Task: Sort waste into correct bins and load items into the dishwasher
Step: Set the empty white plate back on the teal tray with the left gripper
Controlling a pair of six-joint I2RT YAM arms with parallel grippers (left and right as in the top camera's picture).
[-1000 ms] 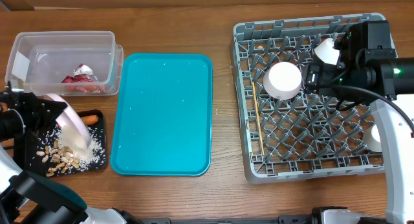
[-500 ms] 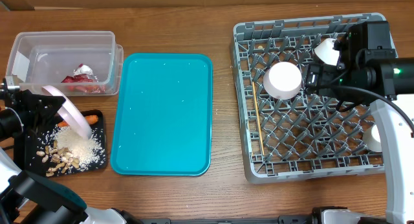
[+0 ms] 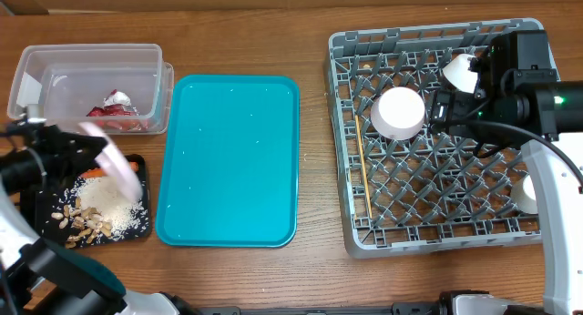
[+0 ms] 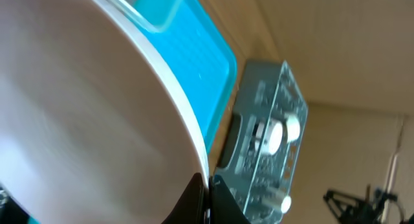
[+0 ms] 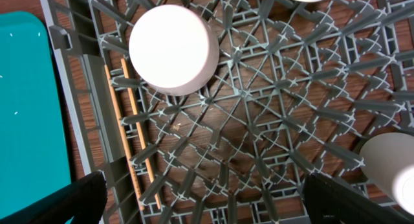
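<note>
I should move my left gripper to the right in the overhead view, lower the plate [image 3: 104, 151] onto the tray's middle [image 3: 230, 161] and let go, because the teal tray is bare.
My left gripper [image 3: 56, 157] is shut on the rim of a white plate [image 3: 104, 151], held tilted over the black tray [image 3: 138, 235]. The plate fills the left part of the left wrist view [image 4: 77, 107], with the jaws [image 4: 208, 193] on its edge. White rice [image 3: 115, 202], peanuts [image 3: 84, 222] and a carrot [image 3: 128, 167] lie in the tray. The red wrapper [image 3: 114, 111] is in the clear tub [image 3: 91, 48]. My right gripper [image 5: 204, 198] is open over the grey rack [image 3: 437, 219], which holds an upturned bowl [image 3: 398, 112], a cup [image 3: 524, 192] and chopsticks [image 5: 126, 120]. The silvery scrap is in the clear tub too.
A teal tray [image 3: 228, 160] lies between the bins and the rack. A second white dish [image 3: 460, 71] stands at the rack's back, next to my right arm. The tub is directly behind the black tray.
The left gripper has lifted the tilted plate up and slightly back from the black tray, leaving the rice pile uncovered. The right arm has not moved.
</note>
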